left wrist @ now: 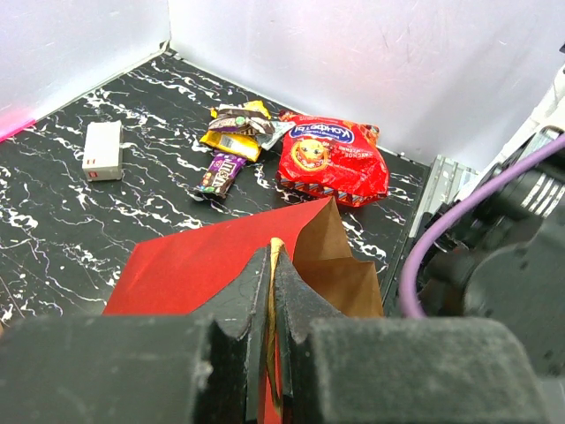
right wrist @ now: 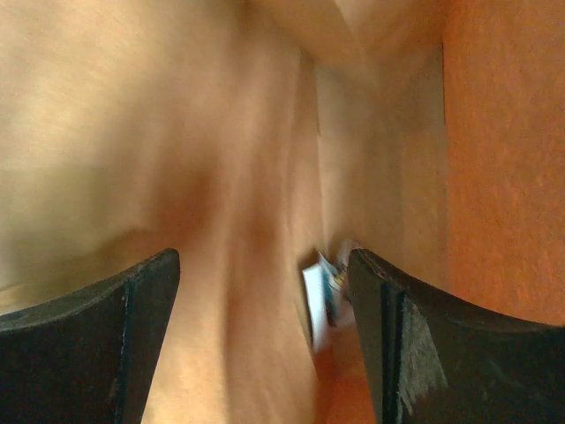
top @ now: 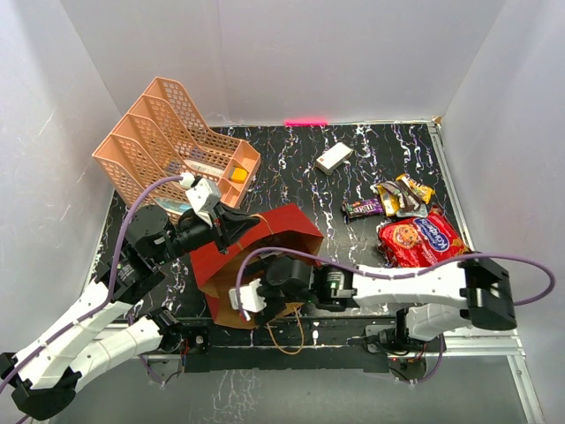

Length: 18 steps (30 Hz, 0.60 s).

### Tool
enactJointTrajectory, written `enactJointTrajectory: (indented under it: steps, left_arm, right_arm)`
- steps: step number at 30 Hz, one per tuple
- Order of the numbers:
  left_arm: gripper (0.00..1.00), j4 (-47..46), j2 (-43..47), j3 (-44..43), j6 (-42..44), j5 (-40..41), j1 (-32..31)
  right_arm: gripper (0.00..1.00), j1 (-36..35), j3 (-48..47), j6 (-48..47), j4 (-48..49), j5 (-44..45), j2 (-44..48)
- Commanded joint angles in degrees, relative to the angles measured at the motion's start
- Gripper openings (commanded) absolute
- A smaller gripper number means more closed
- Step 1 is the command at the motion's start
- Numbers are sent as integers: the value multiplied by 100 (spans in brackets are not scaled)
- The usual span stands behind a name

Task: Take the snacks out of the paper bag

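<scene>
My right gripper reaches deeper between the bag's brown sides and onto the white and blue packet (right wrist: 322, 296) next, because it still lies beyond the open fingers.
The dark red paper bag (top: 265, 252) lies near the table's front with its brown inside (left wrist: 340, 265) showing. My left gripper (top: 237, 223) is shut on the bag's rim and yellow cord handle (left wrist: 275, 265). My right gripper (top: 252, 296) is open inside the bag's mouth, between brown paper walls (right wrist: 159, 159). A small blurred white and blue packet (right wrist: 322, 296) lies deep in the bag beside its right finger (right wrist: 388, 336). The red cookie packet (top: 420, 239) and the yellow, orange and dark brown wrappers (top: 395, 200) lie on the table at right, also in the left wrist view (left wrist: 331, 159).
A peach lattice file tray (top: 168, 146) stands at the back left with a small orange piece (top: 238, 174) in it. A small white box (top: 334, 157) lies at the back middle. A loose cord handle (top: 284, 336) hangs over the table's front edge.
</scene>
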<state>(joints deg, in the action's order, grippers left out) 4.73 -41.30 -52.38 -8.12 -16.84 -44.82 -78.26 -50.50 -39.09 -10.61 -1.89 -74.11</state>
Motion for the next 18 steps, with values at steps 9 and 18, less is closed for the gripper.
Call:
enactJointTrajectory:
  steps: [9,18]
  left_arm:
    - [1,-258,139,57,13,-59,-18]
    - [1,-319,165,82,-31,-118,-18]
  right_arm:
    - [81,202,-524,-1188,-128,1800,-1037]
    - [82,606,-493,-1544,308,1701,-1530]
